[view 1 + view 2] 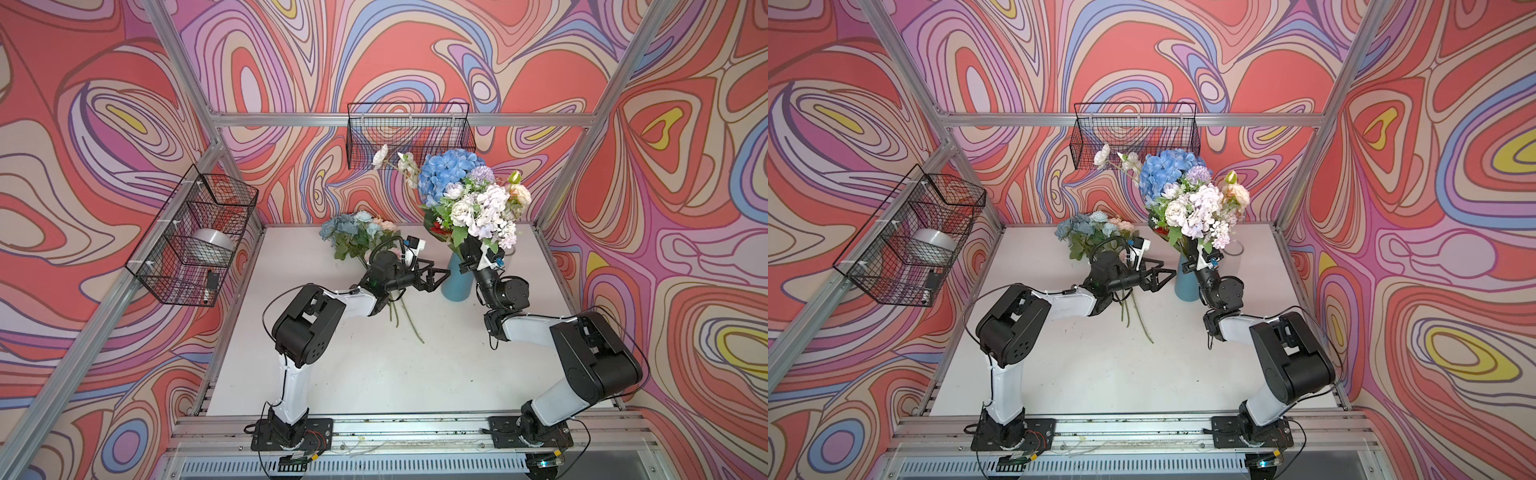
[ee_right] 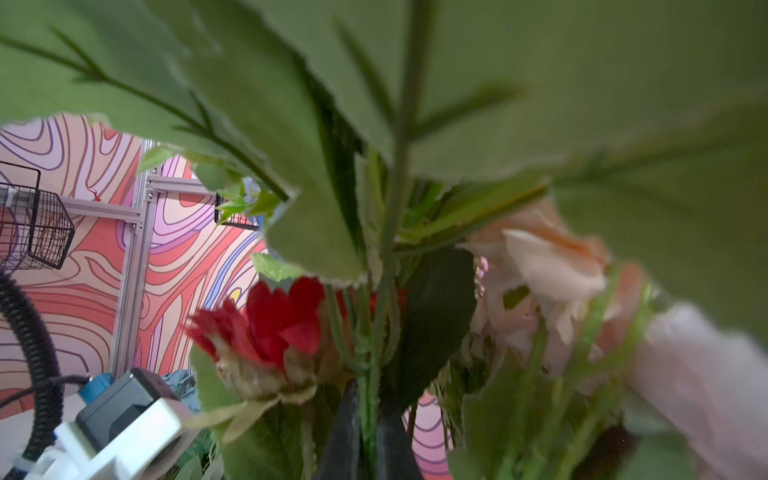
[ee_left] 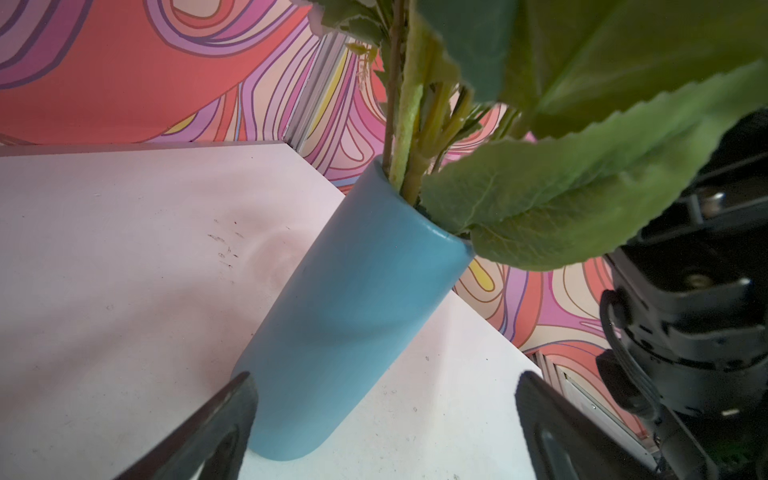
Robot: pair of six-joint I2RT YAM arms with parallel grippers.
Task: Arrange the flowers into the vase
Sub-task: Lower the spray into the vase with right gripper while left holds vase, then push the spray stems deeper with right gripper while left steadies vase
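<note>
The green stem goes down with my right gripper toward the opening next, since the vase opening [image 1: 456, 256] lies just below. Then the gripper's fingers spread to release.
A tall blue vase [image 1: 456, 282] [image 1: 1187, 284] [image 3: 353, 316] stands at the back of the white table, with flowers [image 1: 478, 199] [image 1: 1196, 203] in it: a big blue hydrangea [image 1: 449, 174], white and lilac blossoms, a red bloom [image 2: 274, 324]. My right gripper [image 1: 467, 254] [image 2: 368, 432] is just above the vase mouth, shut on a green stem of this bunch. My left gripper [image 1: 441, 281] [image 3: 384, 415] is open beside the vase's left side, low down. A bunch of dusty-blue roses [image 1: 353, 232] [image 1: 1086, 230] lies on the table, its stems under my left wrist.
A black wire basket [image 1: 409, 133] hangs on the back wall, close behind the blooms. Another wire basket [image 1: 195, 237] on the left frame holds a silver round thing. A clear glass jar [image 1: 1232, 249] stands behind the vase on the right.
</note>
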